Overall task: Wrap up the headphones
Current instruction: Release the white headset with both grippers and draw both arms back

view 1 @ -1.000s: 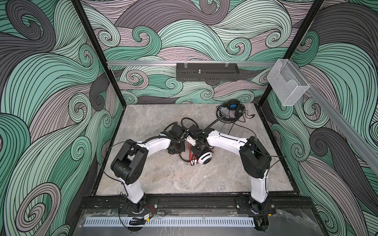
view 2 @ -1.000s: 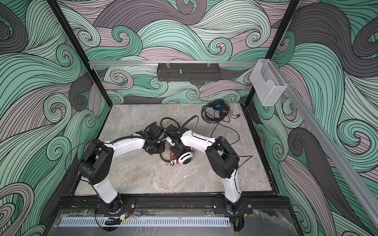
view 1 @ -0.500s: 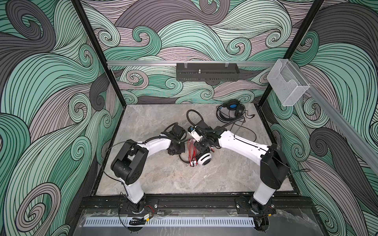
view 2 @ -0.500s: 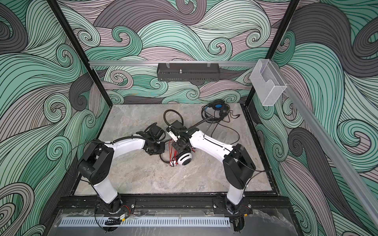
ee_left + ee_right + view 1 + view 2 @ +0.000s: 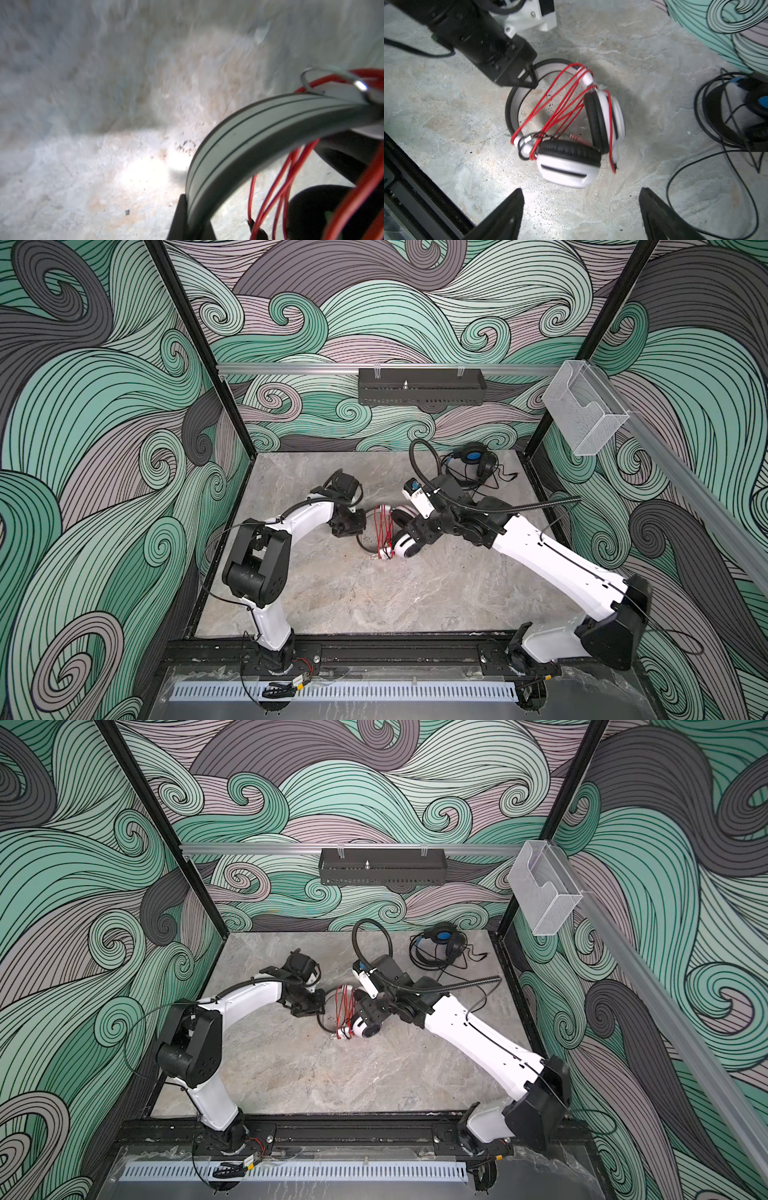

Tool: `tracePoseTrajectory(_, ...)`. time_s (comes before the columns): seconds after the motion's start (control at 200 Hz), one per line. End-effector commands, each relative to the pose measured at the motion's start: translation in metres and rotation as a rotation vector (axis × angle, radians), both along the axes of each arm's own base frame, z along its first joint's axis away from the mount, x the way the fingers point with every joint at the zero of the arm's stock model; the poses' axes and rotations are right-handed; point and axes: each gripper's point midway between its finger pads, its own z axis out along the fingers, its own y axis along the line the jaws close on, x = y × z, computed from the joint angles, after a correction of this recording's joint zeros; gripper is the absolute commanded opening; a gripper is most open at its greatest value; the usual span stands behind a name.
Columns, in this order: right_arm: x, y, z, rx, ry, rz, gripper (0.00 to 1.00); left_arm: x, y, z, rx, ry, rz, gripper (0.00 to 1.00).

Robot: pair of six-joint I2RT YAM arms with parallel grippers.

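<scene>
I next need to carry the grey headband (image 5: 249, 133) outward toward the back wall with my left gripper and release it on the bare rear tabletop, as the red cord is already wound.
The white headphones (image 5: 405, 547) (image 5: 363, 1029) (image 5: 566, 170) with black ear pads lie mid-table. Their thin red cord (image 5: 384, 526) (image 5: 560, 99) is wound in several loops across the band. My left gripper (image 5: 353, 526) (image 5: 316, 1006) (image 5: 193, 207) is shut on the grey headband (image 5: 249, 133) at its left side. My right gripper (image 5: 417, 531) (image 5: 581, 191) hovers high over the white ear cups, jaws wide open with nothing between them. The black headphones (image 5: 471, 462) (image 5: 440, 940) (image 5: 753, 108) with blue lining lie at the back right.
The black pair's loose black cord (image 5: 503, 479) (image 5: 695, 166) trails over the table beside my right arm. A black rack (image 5: 419, 387) hangs on the back wall. A silver-grey mesh box (image 5: 586, 414) sits on the right rail.
My right gripper has opened wide and its arm has lifted well up, off the red cord. The left gripper has kept its hold on the headband.
</scene>
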Motion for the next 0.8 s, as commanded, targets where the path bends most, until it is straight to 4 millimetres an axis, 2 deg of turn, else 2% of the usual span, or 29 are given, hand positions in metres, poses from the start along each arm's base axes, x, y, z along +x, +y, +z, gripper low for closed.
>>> tracePoseTrajectory(0.0, 0.009, -0.015, 0.012, -0.004, -0.029, -0.067, 0.91, 0.028, -0.009, 0.026, -0.136, -0.013, -0.065, 0.0)
tracePoseTrajectory(0.12, 0.014, -0.025, 0.019, 0.001, -0.049, -0.104, 0.94, 0.068, 0.007, 0.025, -0.16, -0.026, -0.026, 0.0)
tracePoseTrajectory(0.24, 0.016, -0.038, 0.016, -0.003, -0.045, -0.138, 0.96, 0.109, 0.032, 0.025, -0.17, -0.057, 0.027, 0.0)
tracePoseTrajectory(0.395, 0.013, -0.047, 0.011, 0.006, -0.03, -0.158, 0.97, 0.146, 0.062, 0.007, -0.151, -0.075, 0.072, 0.0)
tracePoseTrajectory(0.57, 0.013, -0.058, 0.007, 0.013, -0.016, -0.186, 0.98, 0.166, 0.083, -0.012, -0.131, -0.055, 0.113, 0.0)
tracePoseTrajectory(0.796, 0.017, -0.059, 0.004, 0.018, -0.007, -0.199, 1.0, 0.171, 0.096, -0.027, -0.086, -0.033, 0.152, 0.0)
